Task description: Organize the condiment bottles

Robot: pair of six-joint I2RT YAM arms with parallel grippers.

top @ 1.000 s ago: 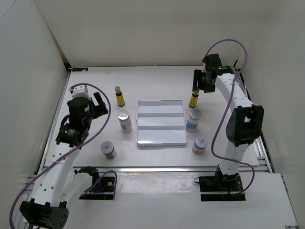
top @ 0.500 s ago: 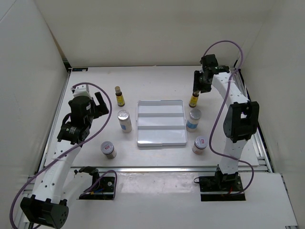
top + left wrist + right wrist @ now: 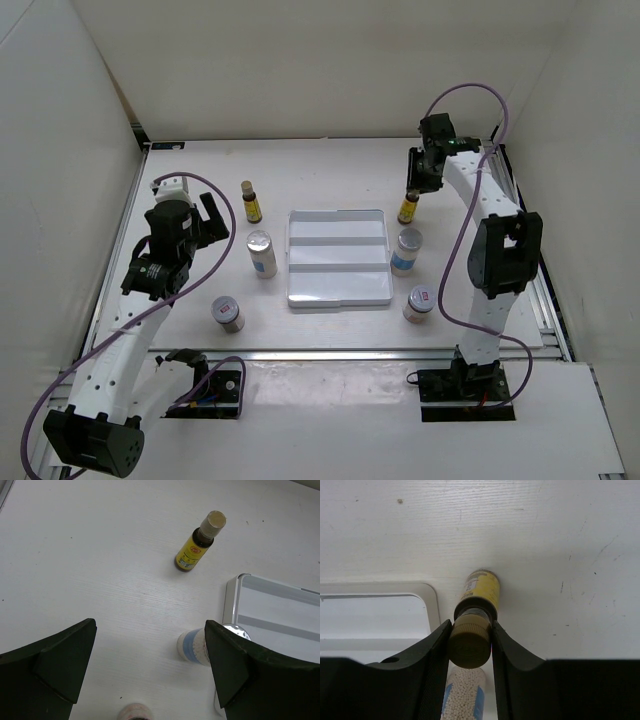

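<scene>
The brown bottle with the yellow label goes up over the tray's rim in my right gripper next. It then comes down into the tray's corner [image 3: 371, 226] [image 3: 410, 617], since the tray's far row is empty.
My right gripper [image 3: 411, 187] [image 3: 470, 636] is shut on the tan cap of a slim dark brown bottle [image 3: 407, 211] [image 3: 481, 589] with a yellow label, which stands upright just off the tray's far right corner. A whitish cylinder [image 3: 406, 250] [image 3: 465, 697] and a squat red-marked jar [image 3: 418, 302] stand nearer on that side. Left of the tray stand another brown bottle [image 3: 252, 203] [image 3: 197, 550], a whitish cylinder [image 3: 261, 252] [image 3: 194, 646] and a jar [image 3: 227, 313] [image 3: 135, 713]. My left gripper [image 3: 210, 222] [image 3: 149, 630] hangs open above the table, left of that cylinder, holding nothing.
A white ridged rectangular tray [image 3: 338, 290] [image 3: 280, 625] [image 3: 375, 615] lies in the middle with nothing in it. White walls close the table at the back and both sides. The right arm's cable [image 3: 470, 90] loops above its wrist.
My right gripper's fingers have closed onto the brown bottle's cap. The left arm has hardly shifted and stays open.
</scene>
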